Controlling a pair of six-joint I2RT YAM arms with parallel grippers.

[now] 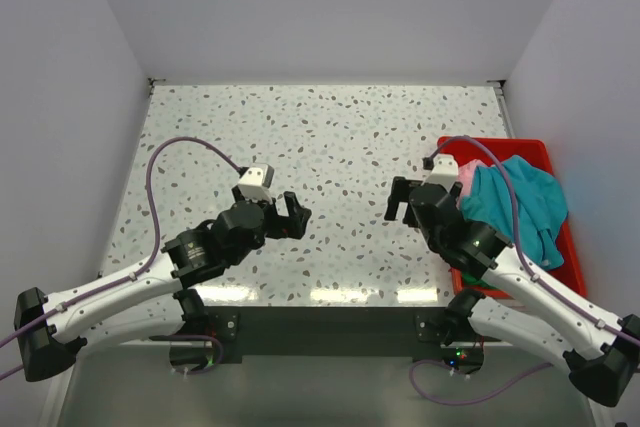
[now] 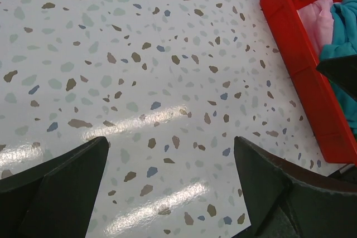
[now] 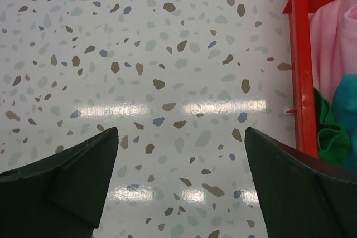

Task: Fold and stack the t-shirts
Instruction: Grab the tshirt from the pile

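My right gripper needs to go over the bin's side and down, as the teal t-shirt's edge beside the pink t-shirt is to its right in the top view.
A crumpled teal t-shirt (image 1: 520,209) lies on top of a pink t-shirt (image 1: 466,177) in the red bin (image 1: 540,147) at the right. In the right wrist view the pink shirt (image 3: 334,48), the teal one (image 3: 347,104) and a green one (image 3: 330,137) show inside the bin. In the left wrist view the pink shirt (image 2: 318,23) and the teal one (image 2: 346,32) show. My left gripper (image 1: 297,217) is open and empty over the bare table. My right gripper (image 1: 400,201) is open and empty just left of the bin.
The speckled table (image 1: 320,147) is walled by white panels at the back and both sides. The red bin's long wall (image 3: 301,71) runs close by my right gripper's right finger (image 3: 301,188). Purple cables loop over both arms.
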